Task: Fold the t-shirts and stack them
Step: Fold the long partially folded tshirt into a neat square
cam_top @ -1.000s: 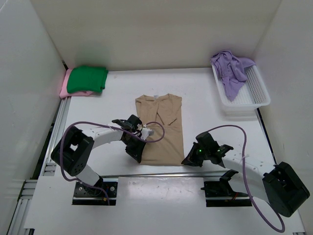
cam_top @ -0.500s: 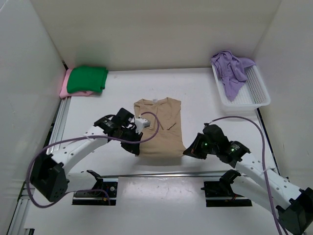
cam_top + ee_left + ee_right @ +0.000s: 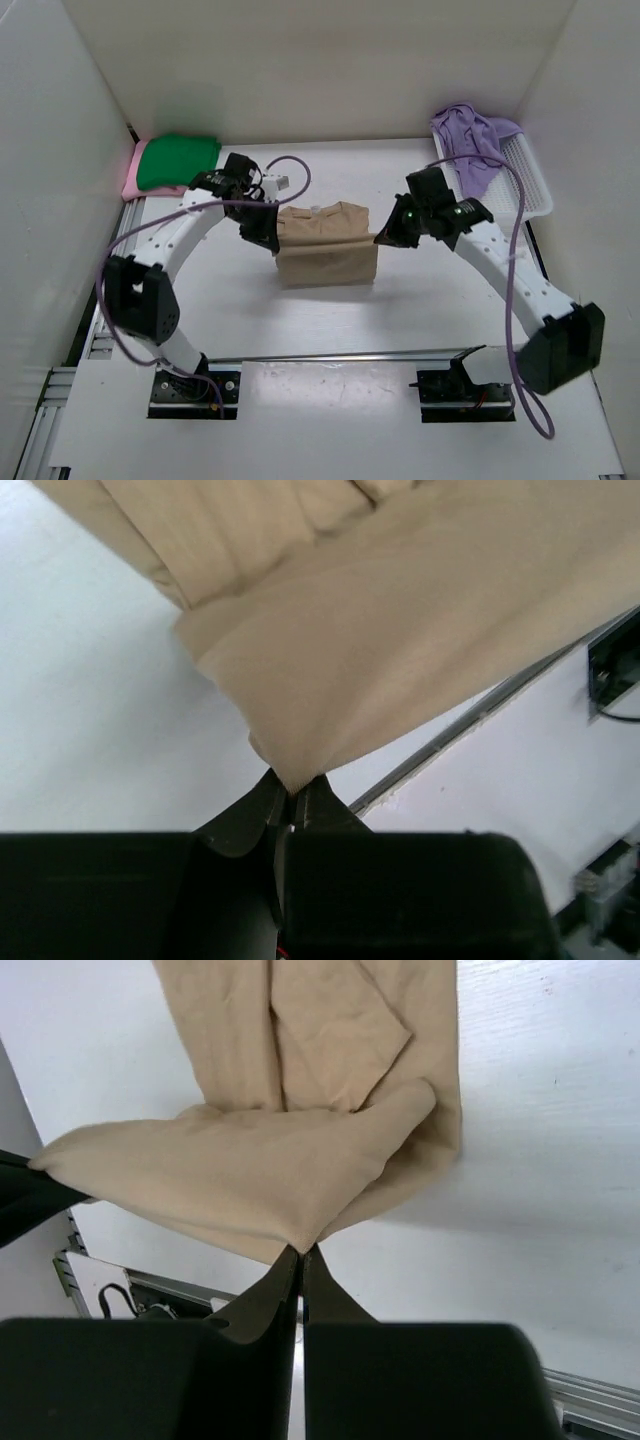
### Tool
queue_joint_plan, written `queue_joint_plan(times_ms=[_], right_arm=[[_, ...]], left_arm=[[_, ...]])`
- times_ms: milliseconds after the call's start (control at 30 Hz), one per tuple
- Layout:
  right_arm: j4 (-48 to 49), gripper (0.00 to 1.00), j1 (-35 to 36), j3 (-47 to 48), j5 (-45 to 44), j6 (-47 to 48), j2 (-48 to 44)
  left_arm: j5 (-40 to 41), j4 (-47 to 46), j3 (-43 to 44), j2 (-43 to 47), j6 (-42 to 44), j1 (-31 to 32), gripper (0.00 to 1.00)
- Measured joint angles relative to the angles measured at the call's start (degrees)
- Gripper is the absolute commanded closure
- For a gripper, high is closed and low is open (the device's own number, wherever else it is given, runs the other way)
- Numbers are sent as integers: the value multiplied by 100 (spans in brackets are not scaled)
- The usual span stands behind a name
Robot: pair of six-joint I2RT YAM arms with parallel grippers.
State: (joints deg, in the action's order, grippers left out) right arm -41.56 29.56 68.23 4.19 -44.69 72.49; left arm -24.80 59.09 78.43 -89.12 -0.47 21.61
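Observation:
I should next carry my left gripper's hem corner outward and down, releasing it at the tan t-shirt's uncovered far shoulder (image 3: pixel 287 213), outward of and below my gripper.
The tan t-shirt (image 3: pixel 328 250) lies mid-table, its near hem lifted and carried back over its upper half. My left gripper (image 3: pixel 272 238) is shut on the hem's left corner (image 3: pixel 292 776). My right gripper (image 3: pixel 380 236) is shut on the hem's right corner (image 3: pixel 303 1243). The held edge hangs between both grippers above the table. The dark green t-shirt (image 3: pixel 178 163) lies folded on the pink t-shirt (image 3: pixel 131 178) at the back left. The lavender t-shirt (image 3: pixel 474 140) sits crumpled in the basket.
A white mesh basket (image 3: pixel 525 190) stands at the back right against the wall. White walls close in the left, back and right sides. A metal rail (image 3: pixel 330 356) runs along the table's near edge.
Both grippers have lifted the tan shirt's near hem and carried it away from the bases toward the collar, so the shirt now shows roughly half as long.

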Motion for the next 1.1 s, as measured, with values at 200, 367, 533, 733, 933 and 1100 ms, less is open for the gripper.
queue_joint_plan(times_ms=[200,367,533,733,933,1100], right_arm=[[39,100,-568,800,505,345,1416],[92,100,-785,1513,866,492,2304],[149,100,-935,2109,1064,501,2997],[289,60,-1027,2782,1137,328,3919],[603,43,-1307,3515,1021,157,5101],[848,62,-1484,3595,804,411,5184]], left_arm=[[-461,219,999,-1329,0,-542,90],[-769,452,1663,-2131,-2,-831,90],[-1056,546,2306,-2828,-4,-1102,90],[-1152,614,3134,-3556,22,-1279,50],[-901,398,3993,-4365,17,-1598,0],[31,-46,4037,-4192,-2,-1864,5]])
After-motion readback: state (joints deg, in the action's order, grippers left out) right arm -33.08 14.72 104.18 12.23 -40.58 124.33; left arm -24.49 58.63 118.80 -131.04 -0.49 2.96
